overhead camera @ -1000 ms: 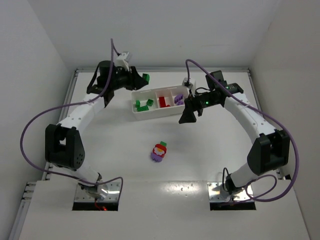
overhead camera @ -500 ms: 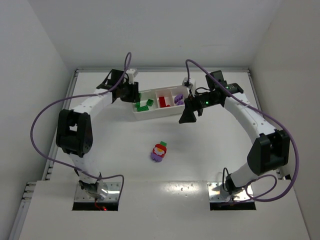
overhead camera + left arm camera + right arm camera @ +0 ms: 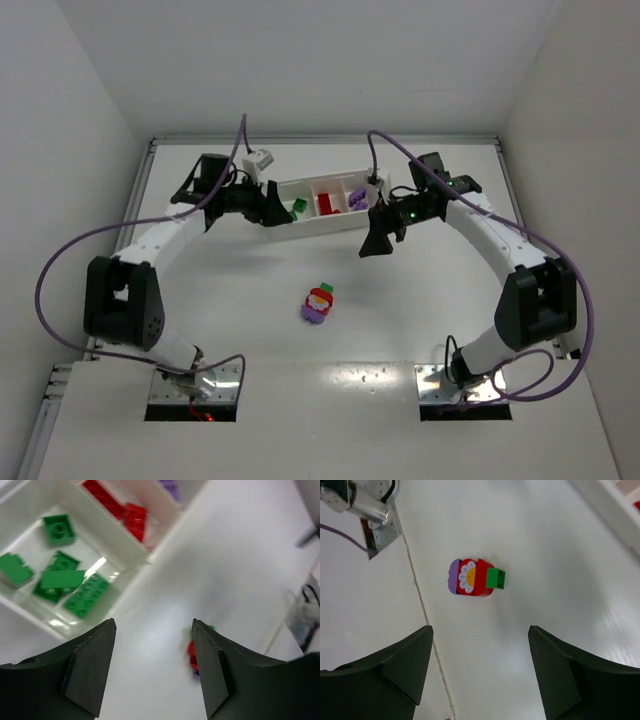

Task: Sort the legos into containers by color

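Observation:
Next, my right gripper swings back and to its left in the top view, turning, and lowers its fingers around the clump's green lego (image 3: 495,578), which juts out on the side toward the white container.
The white tray (image 3: 320,226) lies at the back centre. Its left compartment holds green legos (image 3: 298,207), the middle red ones (image 3: 327,203), the right purple ones (image 3: 357,197). A mixed clump (image 3: 319,303) of purple, red and green legos lies on the table in front of the tray. My left gripper (image 3: 275,214) is open and empty over the tray's front left corner. My right gripper (image 3: 375,243) is open and empty just right of the tray's front. The left wrist view shows the green legos (image 3: 62,577), the red legos (image 3: 127,517) and the blurred clump (image 3: 194,650). The right wrist view shows the clump (image 3: 472,577) ahead of the open fingers.
White walls close in the table on three sides. A seam (image 3: 422,610) marks the near edge of the table board. The arm bases' metal plates (image 3: 195,385) sit at the near edge. Purple cables loop beside both arms.
My left gripper held a green lego behind the tray, moved over the left compartment, and is now open and empty at the tray's front left. My right gripper dropped slightly.

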You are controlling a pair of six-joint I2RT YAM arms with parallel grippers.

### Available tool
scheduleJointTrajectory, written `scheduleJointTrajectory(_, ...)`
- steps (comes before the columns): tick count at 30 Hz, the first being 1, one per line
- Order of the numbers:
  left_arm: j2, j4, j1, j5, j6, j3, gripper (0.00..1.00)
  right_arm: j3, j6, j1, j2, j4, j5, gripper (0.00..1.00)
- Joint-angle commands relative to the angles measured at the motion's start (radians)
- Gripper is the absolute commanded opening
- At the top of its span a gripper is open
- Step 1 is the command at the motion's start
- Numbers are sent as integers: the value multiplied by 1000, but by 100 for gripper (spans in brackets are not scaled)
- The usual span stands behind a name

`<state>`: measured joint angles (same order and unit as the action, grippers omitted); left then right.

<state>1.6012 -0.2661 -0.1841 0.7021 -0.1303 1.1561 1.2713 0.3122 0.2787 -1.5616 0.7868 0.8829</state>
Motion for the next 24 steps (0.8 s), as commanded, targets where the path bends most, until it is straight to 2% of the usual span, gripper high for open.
scheduleJointTrajectory(1, -165, -8, -55, 215, 105, -63, 69, -58, 45, 14, 37, -26, 13, 78)
scheduleJointTrajectory(3, -249, -50, -95, 172, 150, -108, 69, -69, 59, 25, 37, -37, 22, 78)
scheduleJointTrajectory(7, -363, -73, -95, 68, 190, -187, 69, -69, 116, 82, -40, -28, -15, 76)
scheduleJointTrajectory(8, -372, -82, -77, 59, 190, -197, 69, -26, 155, 95, -63, -12, -15, 75)
scheduleJointTrajectory(10, -395, -93, -40, 59, 190, -210, 69, 40, 258, 141, -121, 150, 4, 75)
scheduleJointTrajectory(11, -418, -107, -31, 59, 208, -220, 69, 119, 403, 158, -180, 219, 4, 74)
scheduleJointTrajectory(13, -431, -125, -17, 48, 233, -220, 69, 183, 503, 203, -216, 326, -62, 74)
scheduleJointTrajectory(19, -440, -145, 46, 28, 233, -220, 69, 83, 755, 273, -126, 232, -301, 78)
scheduleJointTrajectory(24, -422, -145, 136, 57, 224, -210, 69, 56, 1022, 295, -160, 267, -349, 78)
